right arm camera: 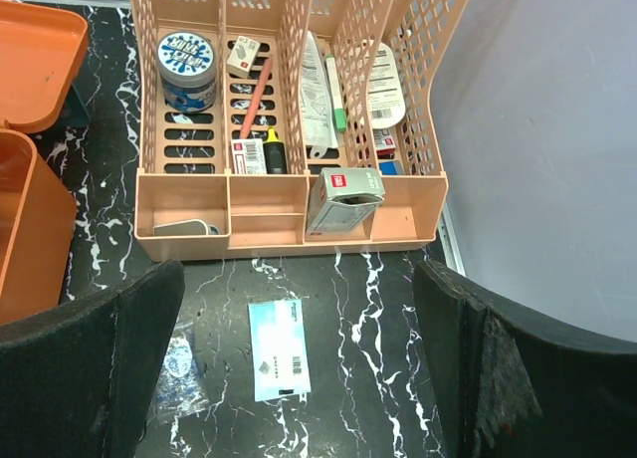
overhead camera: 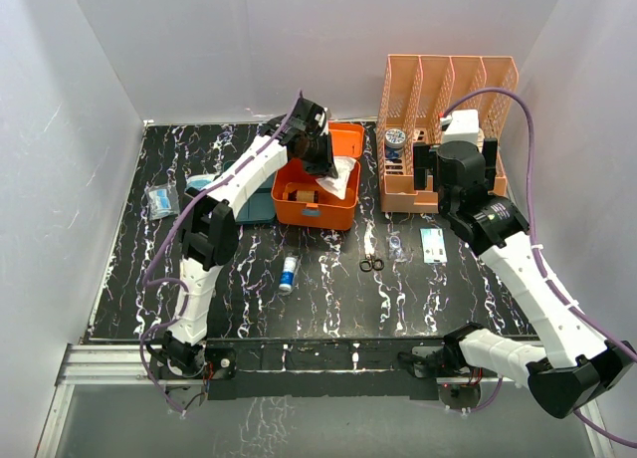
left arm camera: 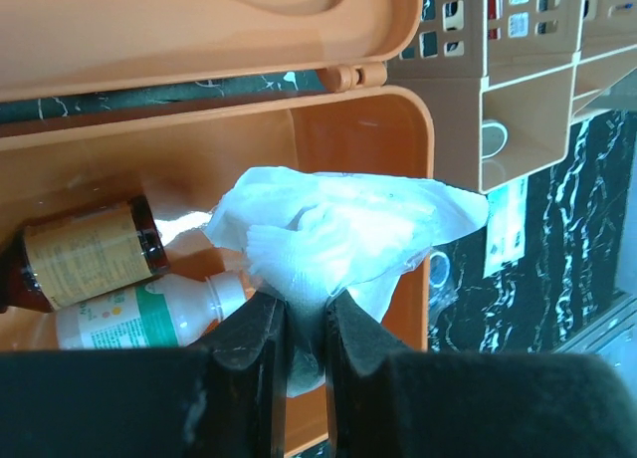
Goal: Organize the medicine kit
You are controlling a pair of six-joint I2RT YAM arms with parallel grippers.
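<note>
Next, my left gripper should lower into the box's empty end below it and release the white packet there, since the bottles occupy the other side of the box.
The medicine kit is an orange box with its lid swung open toward the back. My left gripper hangs over its right end, shut on a crumpled white plastic packet that hangs above the box's inside, by the right wall. Inside the box lie a brown bottle and a white bottle with a green label. A teal tray sits just left of the box, partly hidden by the arm. My right gripper stands open above the table, nothing between its fingers.
A peach slatted organizer with a tin, pens and small boxes stands at the back right. On the table lie a pale blue sachet, a small clear bag, scissors, a white tube and a blue packet.
</note>
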